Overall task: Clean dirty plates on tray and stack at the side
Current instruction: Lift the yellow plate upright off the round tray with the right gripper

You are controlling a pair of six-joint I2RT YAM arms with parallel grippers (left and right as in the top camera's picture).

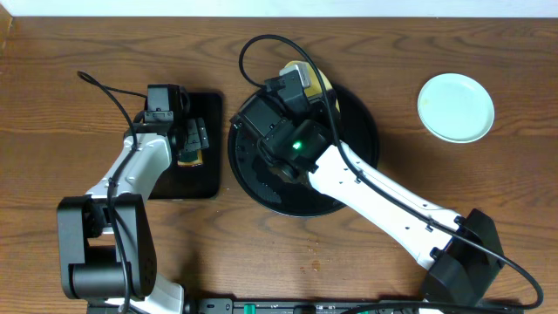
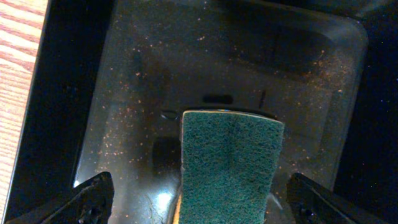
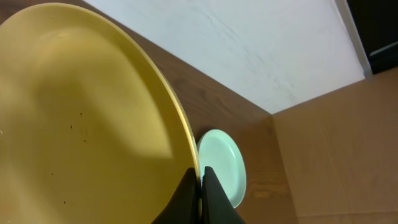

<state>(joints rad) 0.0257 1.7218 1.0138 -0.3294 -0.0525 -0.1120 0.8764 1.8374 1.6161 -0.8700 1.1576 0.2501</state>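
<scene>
My right gripper is about to swing to the right in the overhead view, level the yellow plate (image 1: 321,80) and lower it onto the mint-green plate, because the mint-green plate lies flat.
My right gripper (image 3: 200,182) is shut on the rim of the pale yellow plate (image 3: 87,118), which it holds tilted on edge. In the overhead view this gripper (image 1: 301,87) and the yellow plate (image 1: 321,80) are above the far part of the round black tray (image 1: 359,122). One mint-green plate (image 1: 455,106) lies flat on the table to the right, and also shows in the right wrist view (image 3: 225,167). A second mint-green plate is not visible. My left gripper (image 2: 205,202) is open with a green sponge (image 2: 230,162) between its fingers, not gripped.
The sponge lies in a small rectangular black tray (image 1: 196,179) left of the round tray, speckled with crumbs (image 2: 124,112). My right arm (image 1: 384,196) crosses over the round tray. A cardboard wall (image 3: 336,149) stands beyond the table's right side.
</scene>
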